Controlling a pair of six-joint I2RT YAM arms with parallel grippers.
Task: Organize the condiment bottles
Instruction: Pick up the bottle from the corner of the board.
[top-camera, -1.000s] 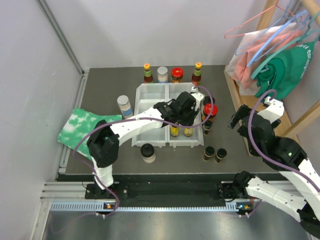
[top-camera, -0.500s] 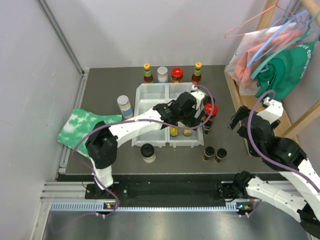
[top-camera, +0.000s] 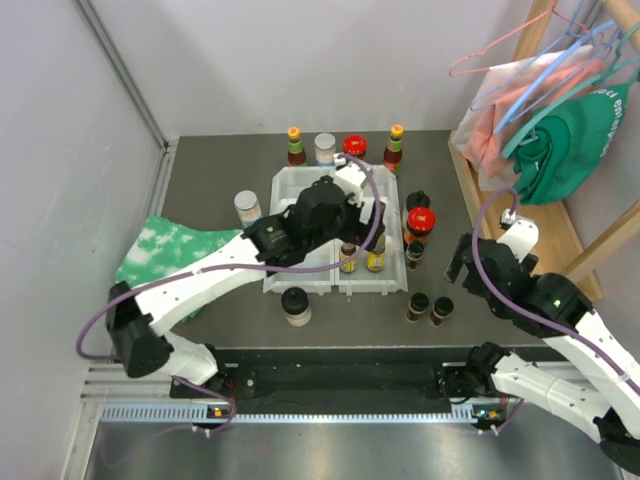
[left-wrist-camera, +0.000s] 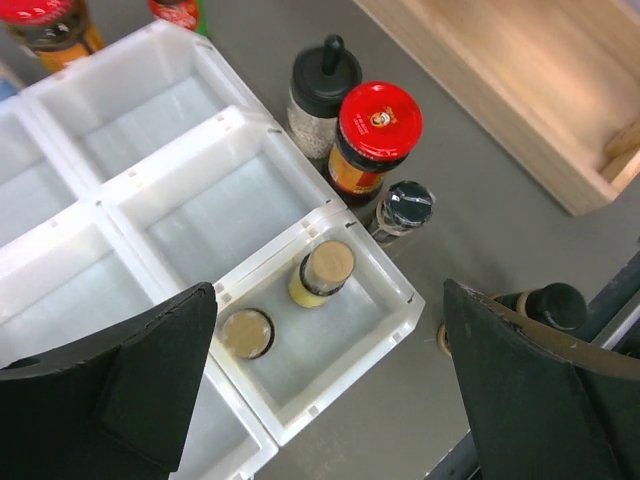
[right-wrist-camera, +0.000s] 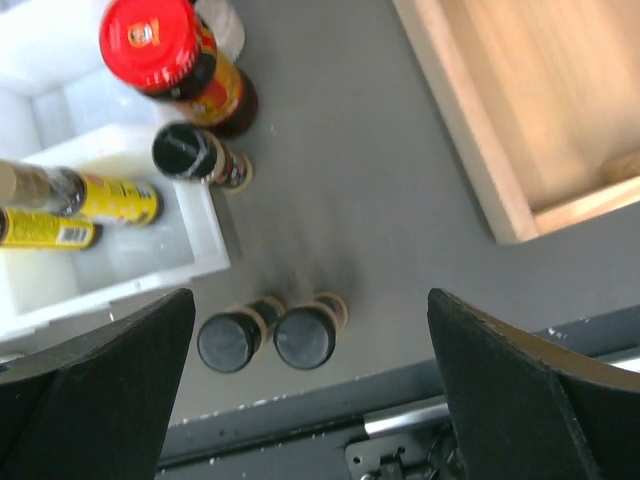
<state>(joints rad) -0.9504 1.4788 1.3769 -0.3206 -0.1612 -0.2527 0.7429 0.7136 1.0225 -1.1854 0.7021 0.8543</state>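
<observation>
The spice jar nearer the rack is outside the tray. My right gripper should go down next, back and to the left in the top view, onto that jar.
My left gripper hangs open above the white tray, holding nothing. Below it, two yellow-labelled bottles stand in the tray's near right compartment. Just right of the tray stand a red-lidded bottle, a black-capped shaker and a small black-capped jar. Two tiny dark spice jars stand near the front. My right gripper is open high above them.
Several bottles line the back edge. A pale-lidded jar stands left of the tray and a black-lidded jar in front of it. A green-white cloth lies at the left. A wooden rack borders the right.
My left gripper opened, leaving a yellow-labelled bottle in the near right compartment, then rose and drew back toward the tray's middle. The right arm shifted slightly left and nearer.
</observation>
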